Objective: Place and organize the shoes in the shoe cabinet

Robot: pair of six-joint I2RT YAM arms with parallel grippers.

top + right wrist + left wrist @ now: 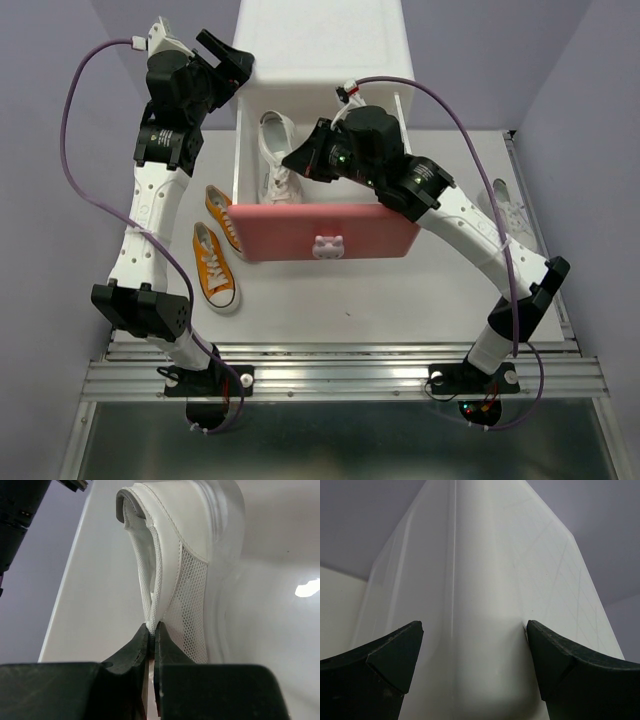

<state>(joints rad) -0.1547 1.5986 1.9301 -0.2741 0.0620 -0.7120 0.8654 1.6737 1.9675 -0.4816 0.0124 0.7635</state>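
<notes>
My right gripper shifts slightly toward the drawer's side by the orange shoe pair next and releases the white sneaker there, as it is already inside.
The white shoe cabinet [325,40] stands at the back with its deep pink drawer [325,235] pulled out. A white sneaker [277,160] lies inside the drawer, and my right gripper [300,160] is shut on its collar edge, seen close in the right wrist view [165,570]. The other white sneaker [505,215] lies on the table behind my right arm. The orange pair [215,255] lies on the table left of the drawer. My left gripper [235,60] is open against the cabinet's left corner [475,605], fingers [390,665] on either side of it.
The table's right rail [545,230] runs beside the far white sneaker. My right arm reaches over the drawer front. Purple walls close in on both sides.
</notes>
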